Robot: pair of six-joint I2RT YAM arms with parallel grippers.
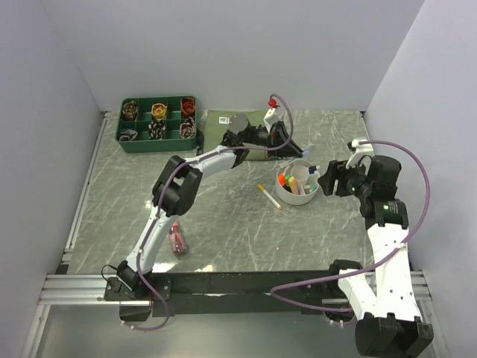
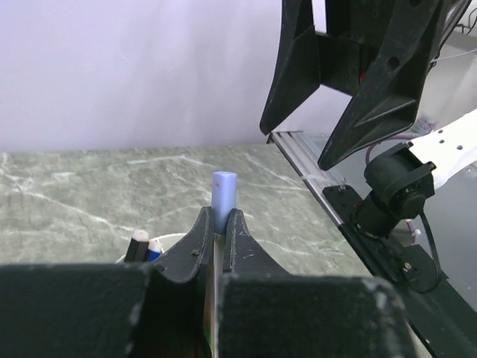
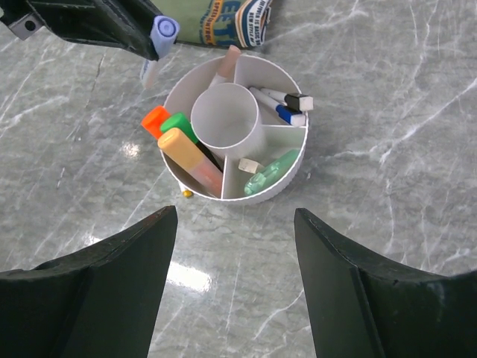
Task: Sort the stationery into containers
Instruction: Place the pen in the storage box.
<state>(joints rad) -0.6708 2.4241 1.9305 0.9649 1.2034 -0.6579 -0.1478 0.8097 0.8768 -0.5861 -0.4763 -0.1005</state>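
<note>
I need to lower the blue-capped pen next with my left gripper, the pen's loose end first, into the bare gap inside the organiser's far rim [image 1: 291,168] and let go, because that gap is below.
The white round organiser [image 3: 291,168] [image 1: 312,195] holds orange [image 3: 156,118], green and peach markers, a blue-tipped pen [image 3: 287,115] and a pale green item in its ring compartments; its central cup is bare. My left gripper [image 2: 220,215] [image 1: 297,153] is shut on a white pen with a pale blue cap [image 2: 224,192] [image 3: 163,29], held tilted just beyond the organiser's rim. My right gripper [image 3: 235,224] [image 1: 328,179] hangs open beside the organiser, holding nothing. On the table lie a yellow-capped pen [image 1: 270,196] and a pink-capped tube [image 1: 177,237].
A green divided tray [image 1: 158,123] with rolled items stands at the back left. A folded olive cloth [image 1: 222,123] lies behind the left arm's wrist. Grey walls close in the table on three sides.
</note>
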